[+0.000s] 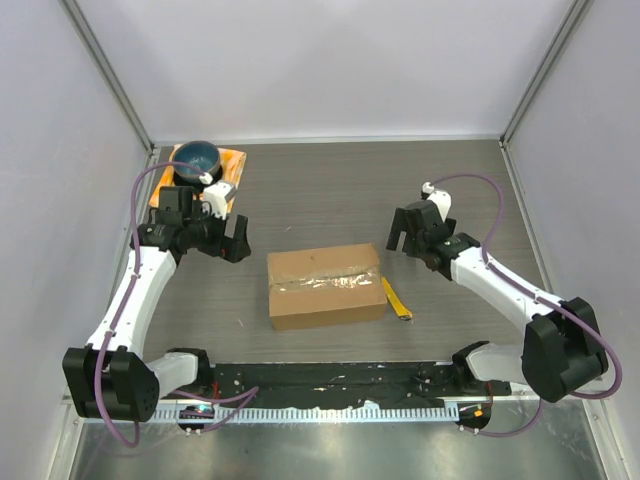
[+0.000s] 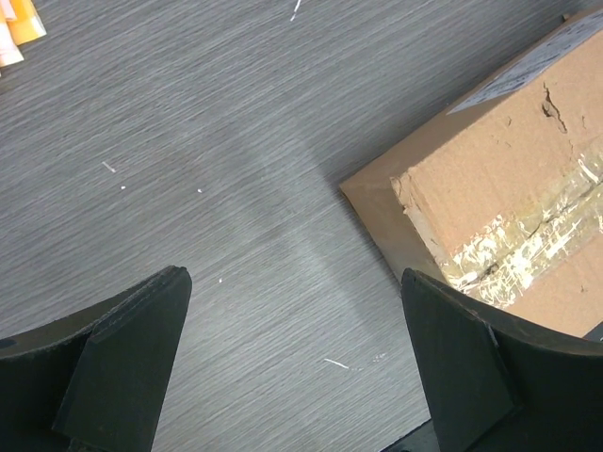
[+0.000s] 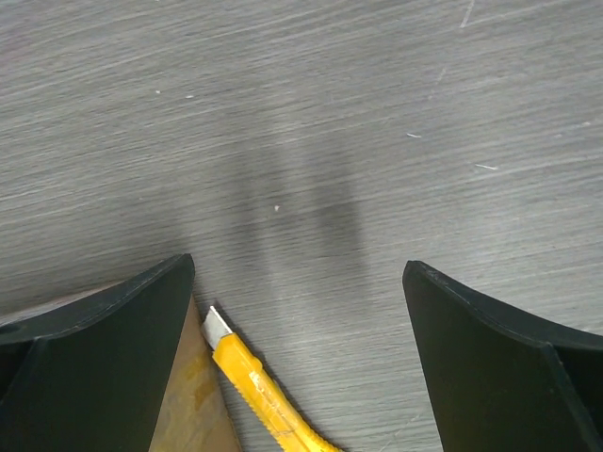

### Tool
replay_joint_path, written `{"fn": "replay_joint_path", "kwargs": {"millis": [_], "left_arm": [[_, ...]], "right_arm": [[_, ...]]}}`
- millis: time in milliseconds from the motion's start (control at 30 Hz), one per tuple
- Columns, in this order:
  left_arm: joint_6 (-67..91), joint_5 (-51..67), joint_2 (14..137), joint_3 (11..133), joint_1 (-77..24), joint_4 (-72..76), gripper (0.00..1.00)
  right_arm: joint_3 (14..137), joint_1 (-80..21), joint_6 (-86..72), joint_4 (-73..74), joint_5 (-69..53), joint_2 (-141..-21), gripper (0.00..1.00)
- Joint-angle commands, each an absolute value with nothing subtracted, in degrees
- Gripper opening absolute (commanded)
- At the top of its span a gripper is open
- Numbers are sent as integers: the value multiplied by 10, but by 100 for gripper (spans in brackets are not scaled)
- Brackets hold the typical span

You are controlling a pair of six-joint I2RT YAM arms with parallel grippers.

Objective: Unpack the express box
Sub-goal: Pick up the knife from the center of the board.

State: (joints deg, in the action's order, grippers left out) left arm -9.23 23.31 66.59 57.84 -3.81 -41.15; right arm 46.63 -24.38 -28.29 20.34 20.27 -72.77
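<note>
The knife's yellow handle (image 1: 398, 301) (image 3: 281, 416) lies below the robot's right gripper, back and to the left in the top view, so the gripper will lower its open fingers around it there.
The express box (image 1: 325, 287), a brown carton with shiny clear tape along its top seam, lies shut at the middle of the table. My left gripper (image 1: 232, 241) hovers open to the box's left, a little farther back. In the left wrist view the box (image 2: 509, 188) sits at the right, and only bare table shows between the open gripper (image 2: 294, 275). My right gripper (image 1: 398, 236) stands open off the box's far right corner. The right wrist view shows that gripper (image 3: 297, 264) empty above the table, with a box corner (image 3: 193, 410) at lower left.
A yellow utility knife (image 1: 396, 298) lies on the table against the box's right end, its blade tip out (image 3: 264, 395). A blue bowl (image 1: 197, 157) rests on an orange cloth (image 1: 232, 163) at the back left. White walls enclose three sides.
</note>
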Motion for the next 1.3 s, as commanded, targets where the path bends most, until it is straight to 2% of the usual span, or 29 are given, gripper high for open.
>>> {"fn": "replay_joint_path", "kwargs": {"millis": [0,267,500,633,1000,1267], "left_arm": [[-107,262,664,579,-35,-424,100],[-126,294,686,599,-34,-457,100],[-128,295,684,603,-35,-463,100],[-134,294,679,605,-35,-468,100],[-157,300,673,599,-35,-494,100],[-165,301,669,608,-35,-507,100]], "right_arm": [[454,-259,-317,213,268,-721,100],[430,-332,-370,238,301,-727,100],[430,-398,-402,265,316,-785,99],[416,-426,-407,254,317,-777,90],[367,-475,-439,246,305,-766,77],[346,-493,-471,248,314,-767,61]]}}
